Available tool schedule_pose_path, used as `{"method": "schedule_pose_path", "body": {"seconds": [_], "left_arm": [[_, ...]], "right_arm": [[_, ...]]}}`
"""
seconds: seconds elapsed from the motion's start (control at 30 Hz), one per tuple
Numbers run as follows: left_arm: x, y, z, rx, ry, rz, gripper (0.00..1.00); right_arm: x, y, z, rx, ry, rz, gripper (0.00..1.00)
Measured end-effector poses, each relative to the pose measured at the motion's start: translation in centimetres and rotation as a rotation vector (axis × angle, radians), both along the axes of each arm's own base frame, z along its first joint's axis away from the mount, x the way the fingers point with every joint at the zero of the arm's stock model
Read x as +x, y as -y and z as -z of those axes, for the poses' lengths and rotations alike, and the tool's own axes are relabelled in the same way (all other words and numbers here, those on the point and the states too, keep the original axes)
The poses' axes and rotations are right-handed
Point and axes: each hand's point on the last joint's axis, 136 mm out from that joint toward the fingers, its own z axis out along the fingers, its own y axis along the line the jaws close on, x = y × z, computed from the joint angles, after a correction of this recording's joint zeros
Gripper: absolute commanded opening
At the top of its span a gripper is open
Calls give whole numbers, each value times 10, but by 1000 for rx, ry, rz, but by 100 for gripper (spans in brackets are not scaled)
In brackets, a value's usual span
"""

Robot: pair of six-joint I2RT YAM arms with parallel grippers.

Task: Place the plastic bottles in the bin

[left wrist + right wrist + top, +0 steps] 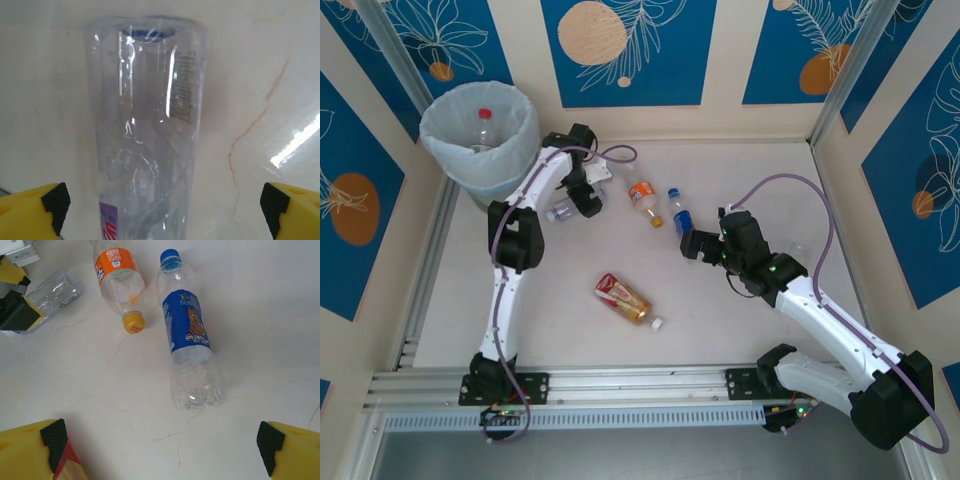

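The left gripper lowers over the crumpled clear bottle's body next, then closes its yellow fingers from both sides, since the bottle lies lengthwise between them.
The grey bin point(450, 150), lined with a white bag, stands at the back left with a red-capped bottle point(485, 118) inside. My left gripper point(586, 198) is open astride a crumpled clear bottle point(145, 125) lying on the table; its yellow fingers point(50, 205) stand well clear of both sides. An orange-label bottle point(117, 275) and a blue-label bottle point(187, 335) lie side by side ahead of my right gripper point(162, 450), which is open over bare table. A red-yellow bottle point(623, 298) lies toward the front centre.
The marble tabletop point(740, 180) is boxed in by patterned walls at the back and both sides. An aluminium rail point(640, 385) runs along the near edge. In the right wrist view the left gripper's fingers point(15, 310) sit beside the clear bottle point(55, 290).
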Motion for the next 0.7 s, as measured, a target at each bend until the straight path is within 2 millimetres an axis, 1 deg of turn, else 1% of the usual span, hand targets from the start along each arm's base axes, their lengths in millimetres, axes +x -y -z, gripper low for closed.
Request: {"method": "schedule_pose_path", "body": {"seconds": [0.1, 0.13, 0.23, 0.33, 0.5, 0.57, 0.7], "left_arm": [[12, -3, 6, -28, 4, -15, 95], [13, -5, 9, -33, -2, -20, 93], [11, -10, 16, -45, -28, -26, 88], [9, -7, 17, -61, -40, -22, 81], [8, -6, 20, -66, -46, -19, 75], [8, -6, 24, -63, -54, -19, 73], [5, -9, 41, -33, -74, -11, 65]], "right_arm": [[0, 0, 0, 0, 0, 1, 100], [0, 0, 0, 0, -1, 1, 100], [0, 1, 1, -1, -4, 2, 100], [0, 1, 1, 2, -5, 5, 100], [0, 1, 1, 3, -5, 8, 100], [0, 2, 1, 4, -5, 10, 100], [0, 2, 1, 3, -6, 11, 100]]}}
